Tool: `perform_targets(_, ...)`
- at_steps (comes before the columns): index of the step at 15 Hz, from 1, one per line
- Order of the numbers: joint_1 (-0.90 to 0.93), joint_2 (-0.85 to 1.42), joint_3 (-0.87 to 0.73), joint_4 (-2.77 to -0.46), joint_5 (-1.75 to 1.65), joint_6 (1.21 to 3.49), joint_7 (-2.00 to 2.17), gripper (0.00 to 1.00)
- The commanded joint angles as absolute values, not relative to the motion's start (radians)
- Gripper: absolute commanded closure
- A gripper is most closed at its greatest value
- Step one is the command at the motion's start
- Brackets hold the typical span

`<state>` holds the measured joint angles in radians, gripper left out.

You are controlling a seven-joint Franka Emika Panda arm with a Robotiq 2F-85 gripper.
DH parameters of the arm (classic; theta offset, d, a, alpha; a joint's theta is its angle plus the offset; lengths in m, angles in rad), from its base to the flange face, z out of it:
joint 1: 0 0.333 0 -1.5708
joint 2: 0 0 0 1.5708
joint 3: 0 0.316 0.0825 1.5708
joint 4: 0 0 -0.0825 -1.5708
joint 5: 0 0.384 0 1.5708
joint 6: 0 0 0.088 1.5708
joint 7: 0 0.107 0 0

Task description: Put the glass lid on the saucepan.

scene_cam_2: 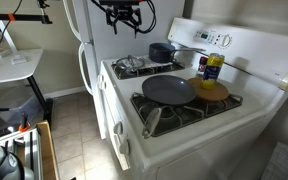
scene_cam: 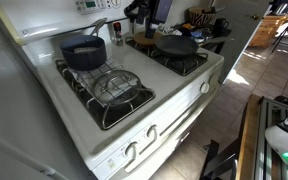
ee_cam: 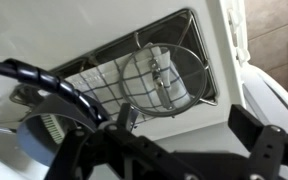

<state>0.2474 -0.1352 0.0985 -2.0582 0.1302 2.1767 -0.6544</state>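
The lid's narrow knob [scene_cam: 117, 85] [ee_cam: 161, 80] lies at an angle far below my open, empty fingers, so I need to turn my gripper square to it and move down until my fingers are on both sides of the knob.
The glass lid [scene_cam: 115, 86] lies flat on the front burner grate, knob up; it also shows in the other exterior view [scene_cam_2: 132, 66] and in the wrist view [ee_cam: 164, 75]. The dark grey-blue saucepan [scene_cam: 84, 53] stands on the burner behind it, long handle pointing to the back of the stove [scene_cam_2: 162, 51]. My gripper [scene_cam_2: 124, 20] hangs high above the lid and touches nothing. In the wrist view its two fingers [ee_cam: 189, 125] are spread apart and empty, with the lid beyond them. A blue-grey edge at the lower left [ee_cam: 29, 142] may be the saucepan.
A wide dark frying pan [scene_cam: 174, 45] [scene_cam_2: 169, 90] covers another burner. A yellow and blue can [scene_cam_2: 212, 67] and a round orange-brown disc [scene_cam_2: 211, 91] stand by the stove's back panel. The white fridge [scene_cam_2: 79, 40] is beside the stove. The stove's front edge drops to the tiled floor.
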Motion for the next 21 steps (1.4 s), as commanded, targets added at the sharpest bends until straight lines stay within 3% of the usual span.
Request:
perform_targets(1,0.245,-0.027,0.12,-1.998,0.134,2.171,-0.84,0.0)
perform_targets(6,0.227,0.107,0.159,-1.913,0.157,2.196,-1.018,0.0)
perform_targets(15,0.203,0.156,0.189,-1.923,0.172,2.254,-1.01,0.0)
perform_targets(18,0.193,0.185,0.195,-1.924,0.156,2.255,-0.988,0.18)
perform_targets(19,0.188,0.189,0.196,-1.925,0.157,2.25,-0.988,0.15)
perform_targets(20,0.183,0.195,0.2,-1.929,0.167,2.255,-0.999,0.24)
perform_targets(21,0.18,0.203,0.202,-1.928,0.167,2.264,-0.999,0.22)
